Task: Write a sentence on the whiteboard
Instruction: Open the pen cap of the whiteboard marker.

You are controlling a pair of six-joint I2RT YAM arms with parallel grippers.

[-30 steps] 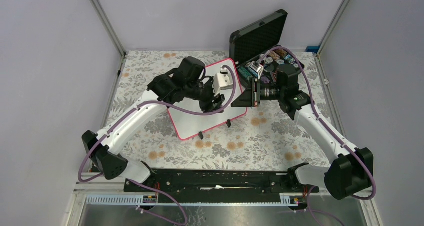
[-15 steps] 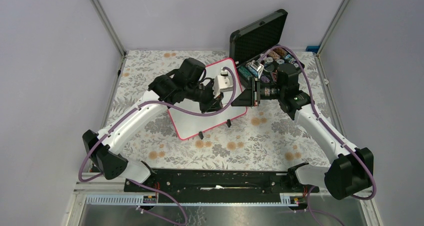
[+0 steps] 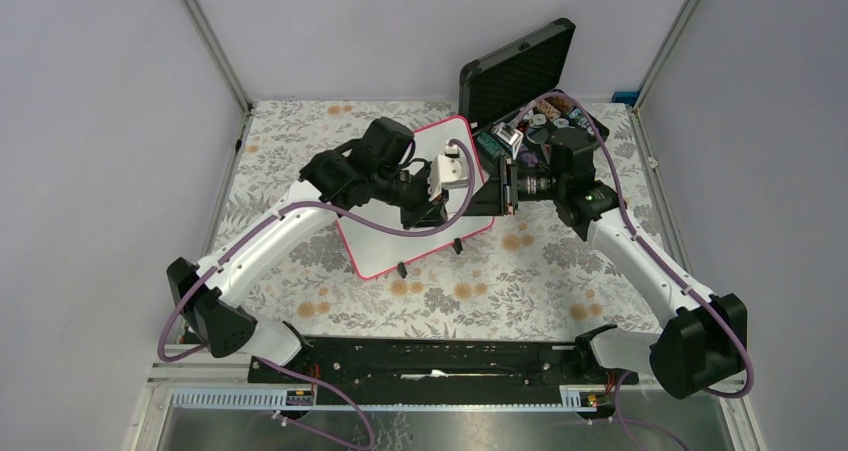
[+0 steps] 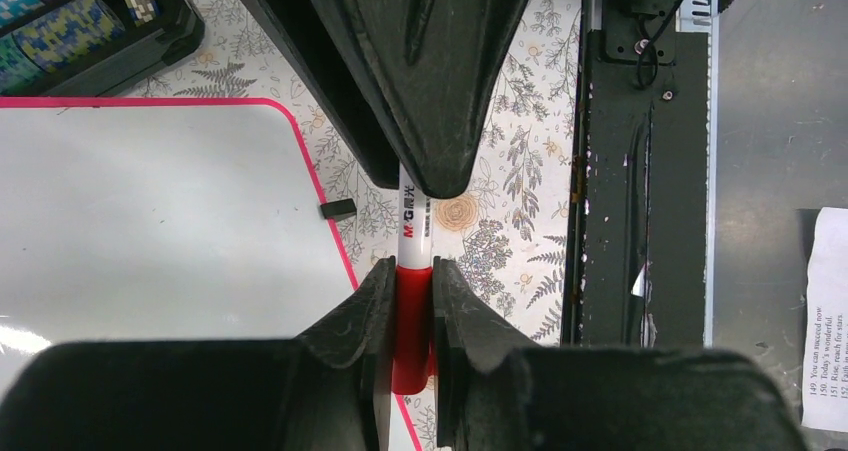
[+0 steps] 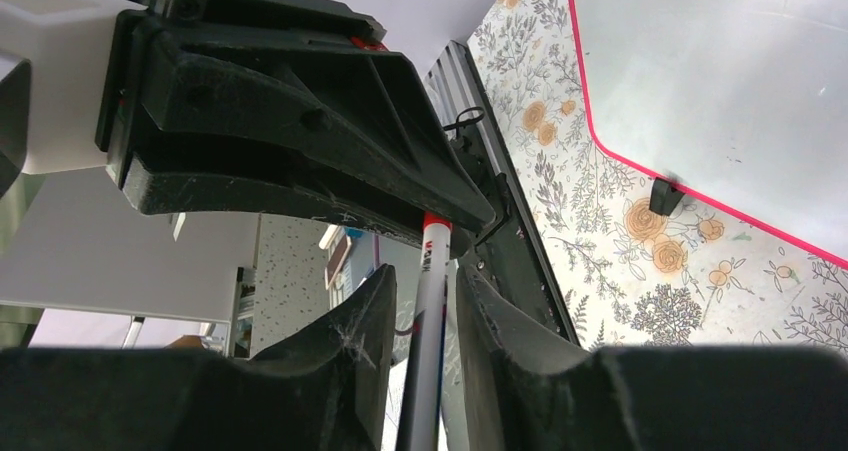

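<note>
I next need to pull the cap off the marker's body with my left gripper, then back and down to the tabletop's grey plant print (image 3: 442, 297) (image 4: 472, 250), and let it go, since it's clear of the whiteboard.
The whiteboard (image 3: 385, 241) lies on the flowered table, white with a pink-red rim; its visible surface is blank and no sentence shows on it. It also shows in the left wrist view (image 4: 150, 221) and the right wrist view (image 5: 720, 71). A white marker (image 4: 416, 221) with a red cap (image 4: 412, 316) is held level between both grippers, above the board's right edge. My left gripper (image 4: 412, 276) is shut on the red cap. My right gripper (image 5: 425, 291) is part open around the white barrel (image 5: 430, 271). In the top view the grippers meet tip to tip, left (image 3: 440, 199) and right (image 3: 478, 193).
An open black case (image 3: 520, 71) with small colourful items stands behind the right gripper, and its corner shows in the left wrist view (image 4: 100, 21). The board's black clip feet (image 4: 338, 209) point toward the near side. A printed paper (image 4: 825, 311) lies beyond the black base rail.
My left wrist has shifted slightly right and toward the near side, closer to the right gripper. The right arm has edged a little left. The board has not moved.
</note>
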